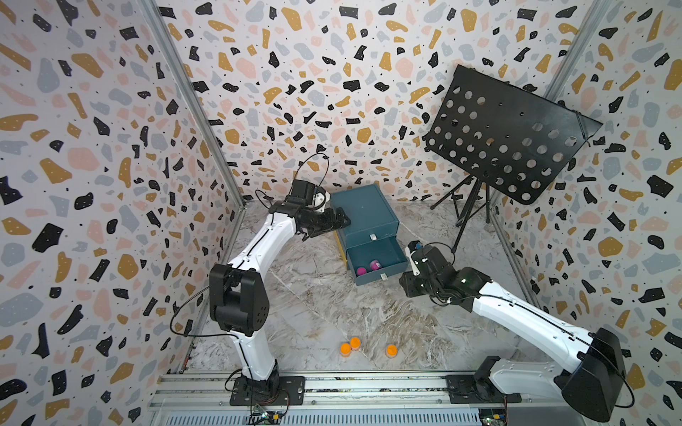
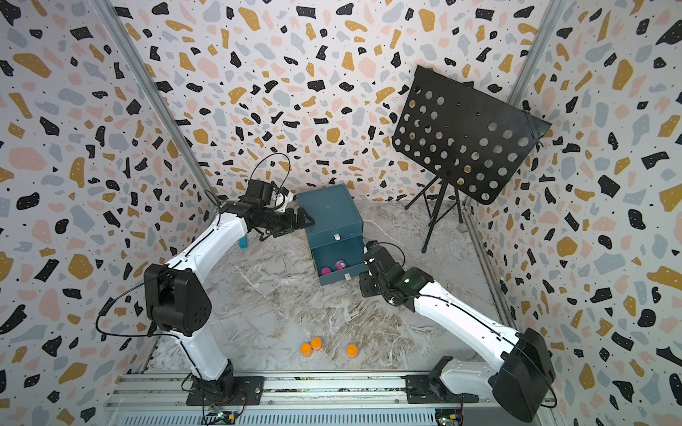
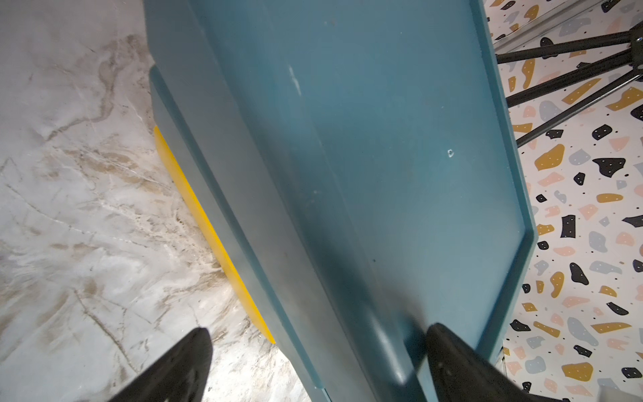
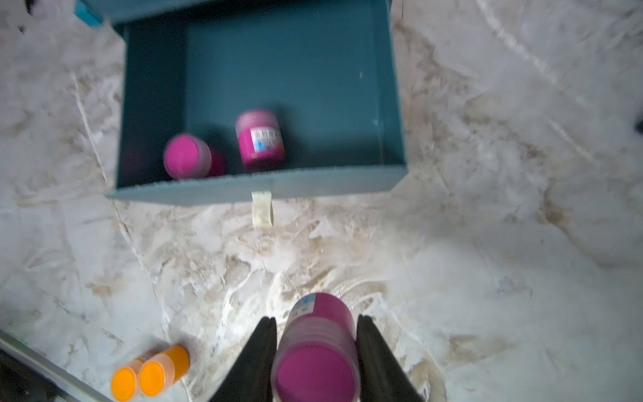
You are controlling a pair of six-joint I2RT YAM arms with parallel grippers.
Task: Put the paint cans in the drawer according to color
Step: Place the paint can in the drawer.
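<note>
My right gripper will next carry this can outward past the drawer's rim and release it on the open drawer's free bottom, beside the magenta cans that match it.
The teal drawer box (image 1: 363, 212) stands at the back, with one drawer (image 1: 400, 262) below the top one pulled out. Two magenta paint cans (image 1: 361, 271) (image 1: 375, 264) lie inside it, also seen in the right wrist view as cans (image 4: 188, 156) (image 4: 261, 139). My right gripper (image 4: 316, 334) is shut on a third magenta can (image 4: 315, 351), held above the floor just in front of the open drawer's rim (image 4: 257, 184). Three orange cans (image 1: 345, 349) (image 1: 355, 342) (image 1: 391, 350) stand near the front rail. My left gripper (image 3: 320, 332) is open, straddling the box's top left edge (image 1: 341, 219).
A black perforated music stand (image 1: 509, 136) on a tripod (image 1: 468, 217) fills the back right corner. A small cyan block (image 2: 243, 242) shows beside the left arm. Patterned walls close in three sides, and the metal rail (image 1: 332, 387) runs along the front.
</note>
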